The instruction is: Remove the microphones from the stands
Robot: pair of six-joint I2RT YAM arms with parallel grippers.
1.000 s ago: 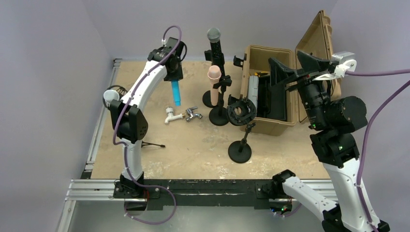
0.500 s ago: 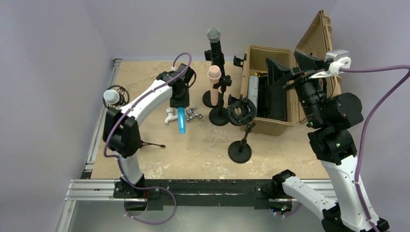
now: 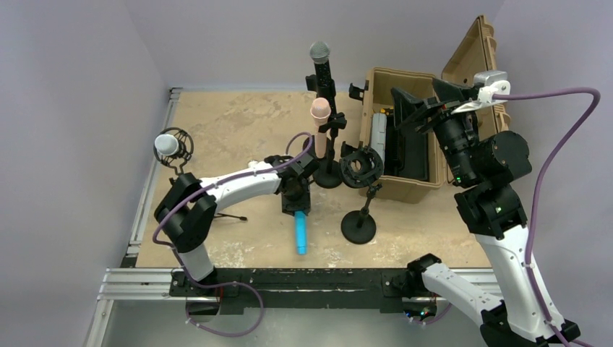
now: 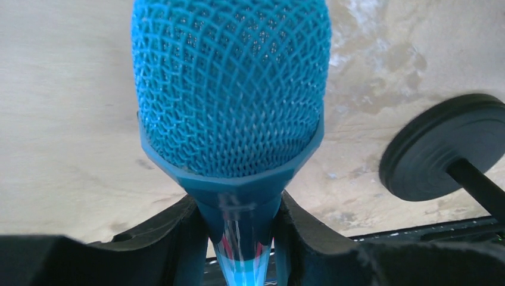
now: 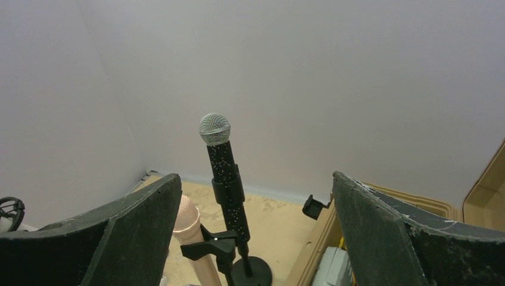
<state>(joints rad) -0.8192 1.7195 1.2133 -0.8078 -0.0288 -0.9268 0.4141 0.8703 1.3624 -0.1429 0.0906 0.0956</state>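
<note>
I should lower my left gripper slightly toward the empty stand's round base first, then let go to get the blue microphone onto the sandy table.
My left gripper point(image 3: 296, 211) is shut on a blue microphone point(image 3: 300, 236), holding it low over the sandy table in front of the stands; its mesh head point(image 4: 231, 83) fills the left wrist view, the neck pinched between the black fingers point(image 4: 172, 244). A black microphone point(image 3: 321, 69) stands upright in its stand at the back and also shows in the right wrist view point(image 5: 221, 161). A pink microphone point(image 3: 320, 123) sits clipped in a black stand point(image 3: 328, 173). My right gripper point(image 3: 423, 108) is open and empty, raised over the tan case, facing the black microphone.
An empty shock-mount stand point(image 3: 360, 217) with a round base point(image 4: 443, 149) stands just right of the blue microphone. An open tan case point(image 3: 401, 137) is at the right. A small silver microphone on a tripod point(image 3: 168, 144) is at the left edge. A white piece point(image 3: 253, 165) is partly hidden by the left arm.
My left gripper has carried the blue microphone from the back of the table forward and rightward, lowering it near the front edge. The right gripper has shifted slightly left.
</note>
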